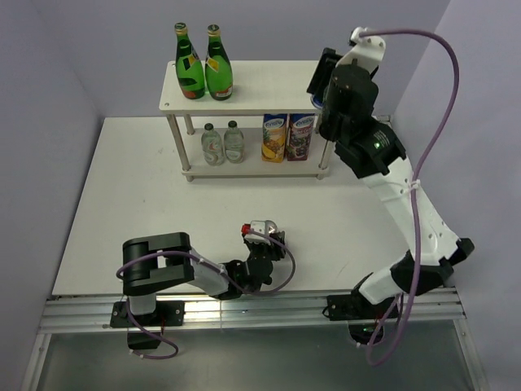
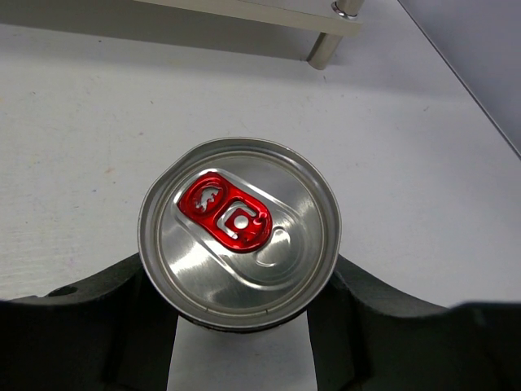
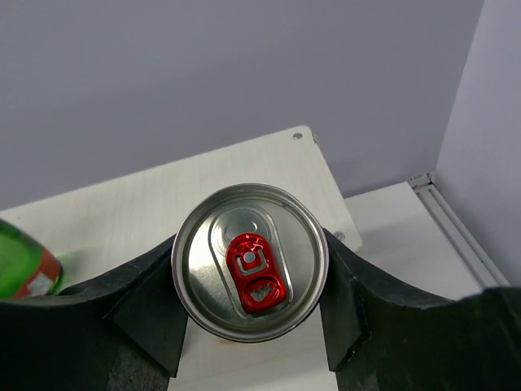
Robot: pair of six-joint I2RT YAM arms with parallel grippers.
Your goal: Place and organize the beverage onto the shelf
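Note:
The robot's right gripper will next lower the second can outward onto the top board's bare end point(image 1: 295, 90) and let it go, since that end is below and outward and is free of bottles.
The shelf point(image 1: 260, 81) stands at the back of the table. Two green bottles point(image 1: 203, 69) stand on the left of its top board. Two clear bottles point(image 1: 223, 142) stand on its lower board. My left gripper point(image 2: 240, 285) is shut on a silver can with a red tab point(image 2: 238, 232), which stands on the table near the front middle point(image 1: 260, 228). My right gripper point(image 3: 248, 277) is shut on the second can point(image 3: 248, 261). It holds that can over the right end of the top board point(image 3: 122, 212). In the top view the wrist point(image 1: 350, 90) hides most of this can.
Two juice cartons point(image 1: 286, 137) stand on the right of the lower board. A shelf post point(image 2: 326, 49) shows ahead of the left gripper. One green bottle point(image 3: 20, 265) shows at the left edge of the right wrist view. Walls close in at the back and right.

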